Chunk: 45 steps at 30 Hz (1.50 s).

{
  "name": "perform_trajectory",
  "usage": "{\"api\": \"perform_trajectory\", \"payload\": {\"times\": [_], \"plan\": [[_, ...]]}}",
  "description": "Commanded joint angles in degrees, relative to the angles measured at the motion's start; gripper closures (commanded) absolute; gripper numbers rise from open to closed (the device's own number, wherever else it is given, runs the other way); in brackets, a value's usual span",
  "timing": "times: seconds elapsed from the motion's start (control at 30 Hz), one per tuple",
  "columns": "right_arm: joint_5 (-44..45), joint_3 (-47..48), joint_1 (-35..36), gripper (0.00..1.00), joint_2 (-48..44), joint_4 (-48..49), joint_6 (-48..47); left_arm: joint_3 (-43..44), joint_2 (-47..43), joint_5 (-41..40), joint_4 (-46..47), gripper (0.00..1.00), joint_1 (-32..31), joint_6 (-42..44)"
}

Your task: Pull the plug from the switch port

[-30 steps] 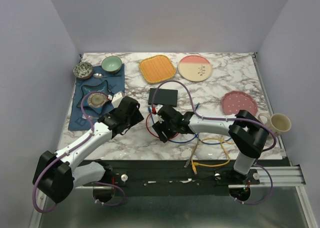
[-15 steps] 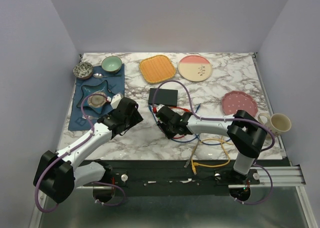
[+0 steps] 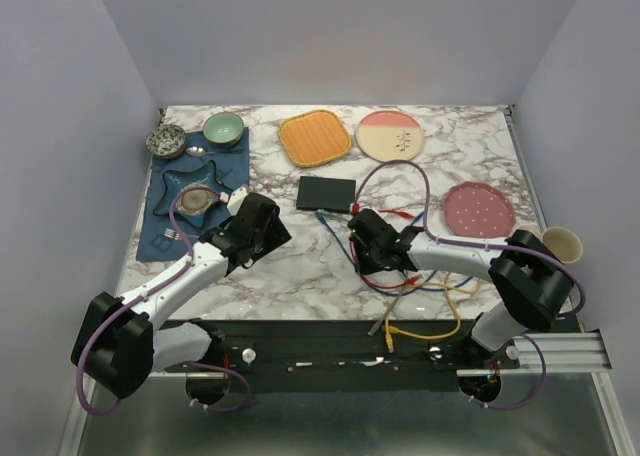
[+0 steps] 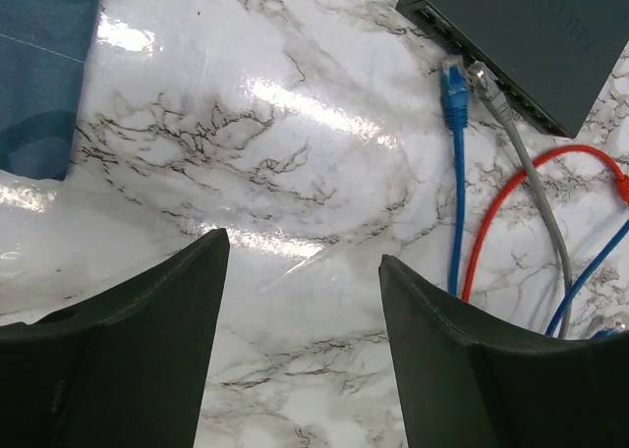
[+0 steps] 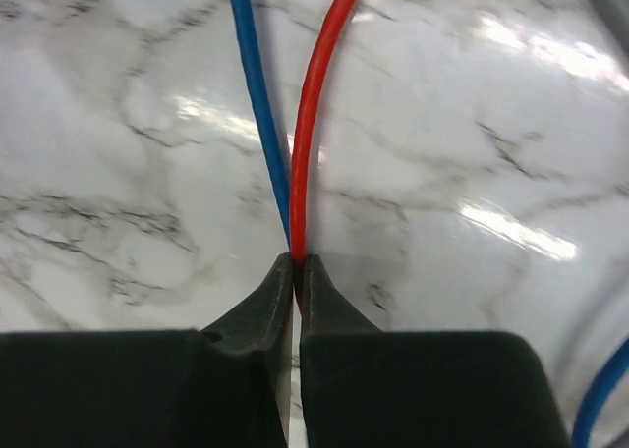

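Next, my right gripper carries the red cable outward from beside the grey cable near the switch (image 3: 326, 192) toward the pink dotted plate.
The switch (image 3: 326, 192), a flat dark box, lies mid-table; its socket edge (image 4: 491, 70) shows in the left wrist view. A blue plug (image 4: 452, 80) and a grey plug (image 4: 484, 80) rest at that edge; whether they are seated I cannot tell. My right gripper (image 3: 360, 234) (image 5: 297, 259), just right of the switch, is shut on the red cable (image 5: 313, 124), with a blue cable (image 5: 257, 94) running beside it. The red cable's plug (image 4: 621, 185) lies clear of the switch. My left gripper (image 3: 272, 226) (image 4: 303, 247) hangs open over bare marble left of the switch, holding nothing.
An orange square plate (image 3: 315, 137) and a pink-cream plate (image 3: 390, 136) sit behind the switch. A pink dotted plate (image 3: 479, 207) and a mug (image 3: 560, 244) are at the right. A blue mat (image 3: 160, 236) with bowls is at the left. A yellow cable (image 3: 425, 321) lies at the near edge.
My right gripper closed on the red cable and moved right, away from the switch, dragging the cable along. The left gripper stayed open and barely moved.
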Motion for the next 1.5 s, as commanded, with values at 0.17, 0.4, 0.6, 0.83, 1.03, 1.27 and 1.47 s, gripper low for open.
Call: {"api": "perform_trajectory", "payload": {"times": [0.17,0.4,0.6,0.83,1.03,1.27,1.47], "plan": [[7.25,-6.61,-15.18,0.99,-10.51,-11.67,8.56,0.24,1.33,2.59,3.12,0.27,0.22,-0.72],[9.35,-3.63,-24.66,0.99,-12.00,-11.50,11.63,0.33,2.21,3.47,3.65,0.27,0.31,-0.28],[12.34,-1.78,-29.33,0.99,-13.32,-11.23,13.66,-0.20,1.86,3.03,3.38,0.27,0.31,0.07],[7.26,-3.62,-29.87,0.92,-15.59,-8.08,9.54,-0.20,2.99,3.55,4.17,0.27,0.31,0.07],[6.37,-5.91,-28.99,0.36,-22.98,-4.91,4.54,0.15,4.14,4.17,4.44,0.27,0.31,0.25],[3.12,-2.22,-16.36,0.30,-24.93,-5.26,-6.28,-0.20,4.23,3.73,4.61,0.27,0.31,-0.28],[1.71,-1.07,-3.25,0.28,-13.60,-6.31,-9.10,-0.46,4.14,4.00,4.00,0.27,0.31,-0.72]]}}
